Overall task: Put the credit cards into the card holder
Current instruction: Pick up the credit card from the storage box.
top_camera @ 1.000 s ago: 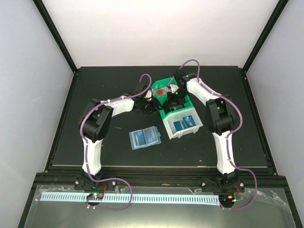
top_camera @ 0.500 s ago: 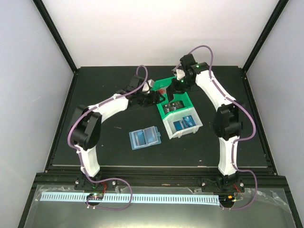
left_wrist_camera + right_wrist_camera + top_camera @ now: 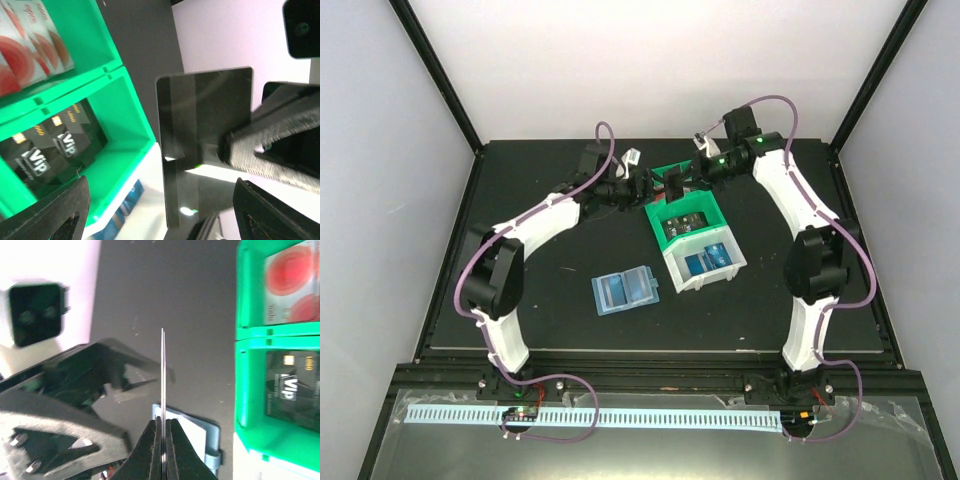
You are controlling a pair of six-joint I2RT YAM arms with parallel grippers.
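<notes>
The dark credit card stands broadside to my open fingers. My left gripper will next tilt up and turn toward the right gripper, onto the credit card's free edge (image 3: 668, 186) (image 3: 166, 153).
My right gripper (image 3: 162, 426) is shut on a dark credit card (image 3: 162, 370), held edge-on above the table beside the green bin (image 3: 686, 212). In the left wrist view the dark card (image 3: 205, 112) stands broadside, pinched by the right fingers (image 3: 265, 150). My left gripper (image 3: 165, 215) is open, facing the card, its jaws either side of the card's lower edge and not touching it. The teal card holder (image 3: 627, 291) lies open on the mat, also below in the right wrist view (image 3: 202, 440). Red-and-white cards (image 3: 292, 280) and dark VIP cards (image 3: 290, 390) lie in the green bin.
A white bin (image 3: 705, 262) with blue cards (image 3: 708, 260) adjoins the green bin's near side. The black mat (image 3: 550, 270) ends at a raised frame. White walls stand behind and at both sides.
The right gripper has lifted the dark card out of the green bin and risen almost straight up. The left gripper has moved up to face the card.
</notes>
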